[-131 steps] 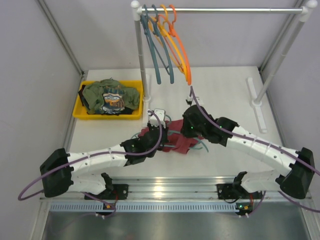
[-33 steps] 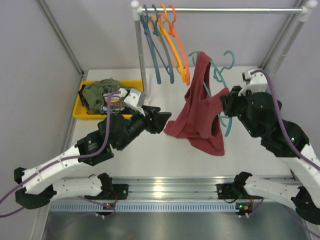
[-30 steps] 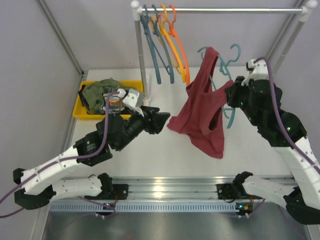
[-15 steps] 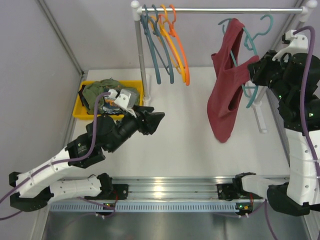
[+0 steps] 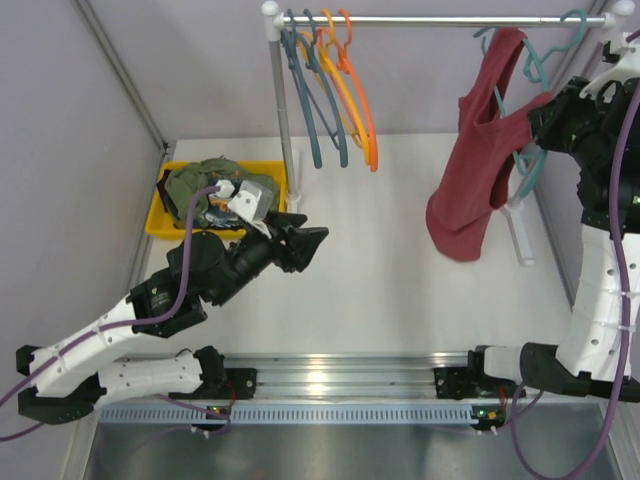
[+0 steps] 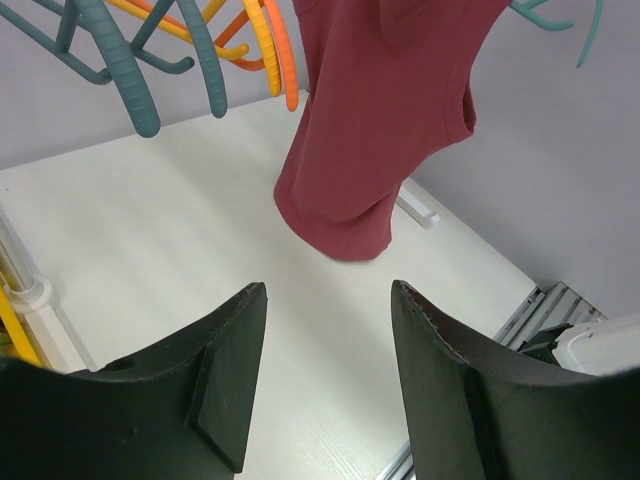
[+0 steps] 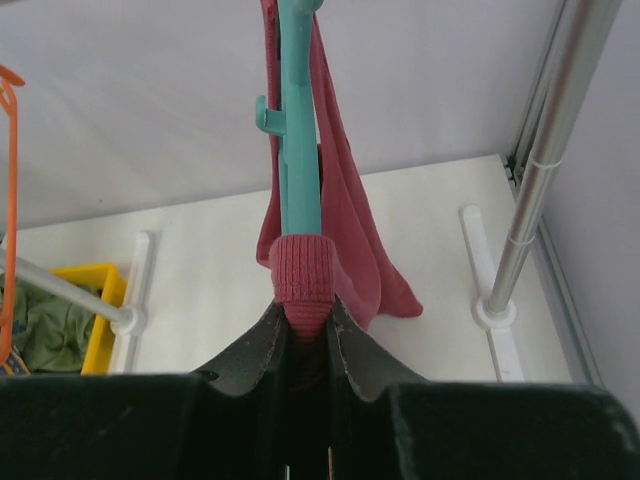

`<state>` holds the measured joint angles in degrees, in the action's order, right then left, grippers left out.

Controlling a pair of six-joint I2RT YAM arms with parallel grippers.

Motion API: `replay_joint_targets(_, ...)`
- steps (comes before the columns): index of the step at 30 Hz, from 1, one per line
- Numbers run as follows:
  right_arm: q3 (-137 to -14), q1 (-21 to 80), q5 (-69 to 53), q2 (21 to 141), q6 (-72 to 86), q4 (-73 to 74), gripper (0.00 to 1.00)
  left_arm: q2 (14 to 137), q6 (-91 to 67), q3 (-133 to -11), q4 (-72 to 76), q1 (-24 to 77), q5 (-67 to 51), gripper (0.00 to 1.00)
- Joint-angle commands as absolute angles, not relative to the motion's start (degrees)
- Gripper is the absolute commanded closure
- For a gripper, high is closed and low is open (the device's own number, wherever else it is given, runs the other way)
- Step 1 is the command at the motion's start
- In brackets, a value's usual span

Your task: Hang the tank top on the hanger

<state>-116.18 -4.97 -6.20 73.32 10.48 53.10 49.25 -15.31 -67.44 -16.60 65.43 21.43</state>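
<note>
The hanger's hook goes outward, then down onto the bar's bare end (image 5: 562,21) next. My right gripper then releases the side of the hanger, since the hook reaches the bar.
The maroon tank top (image 5: 478,170) hangs on the teal hanger (image 5: 530,66), high at the right end of the rack rail (image 5: 450,18). Its hem dangles above the table. The hanger's hook is at rail height; I cannot tell whether it rests on the rail. My right gripper (image 5: 540,115) is shut on one hanger shoulder with the tank top strap wrapped round it. The right wrist view shows the teal hanger (image 7: 297,150) and maroon strap (image 7: 300,272) pinched in the gripper (image 7: 305,312). My left gripper (image 5: 315,240) (image 6: 325,295) stands open and empty, facing the tank top (image 6: 380,120).
A yellow bin (image 5: 160,225) at the back left holds an olive-green garment (image 5: 205,185). Slate-blue, yellow and orange hangers (image 5: 330,90) hang at the rail's left end. The rack's left post (image 5: 280,120) and right post foot (image 5: 515,205) stand on the table.
The right arm has lifted the hanger and tank top off the table and carried them up and right to the rail. The left gripper let go, drew back left, and now holds still.
</note>
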Motion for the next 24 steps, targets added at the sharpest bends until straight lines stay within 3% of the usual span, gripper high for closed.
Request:
replay_joint_targets(1, -120.8, -8.1, -9.4, 74.3, 9.8, 48.8, 1.00, 48.5, -13.1, -69.3, -14.5, 65.7, 20.6, 0.42)
replay_joint_targets(24, -127.3, -12.3, -9.5, 86.1, 9.3, 47.2, 1.00, 49.5, -11.3, -67.0, -11.8, 65.7, 19.7, 0.41)
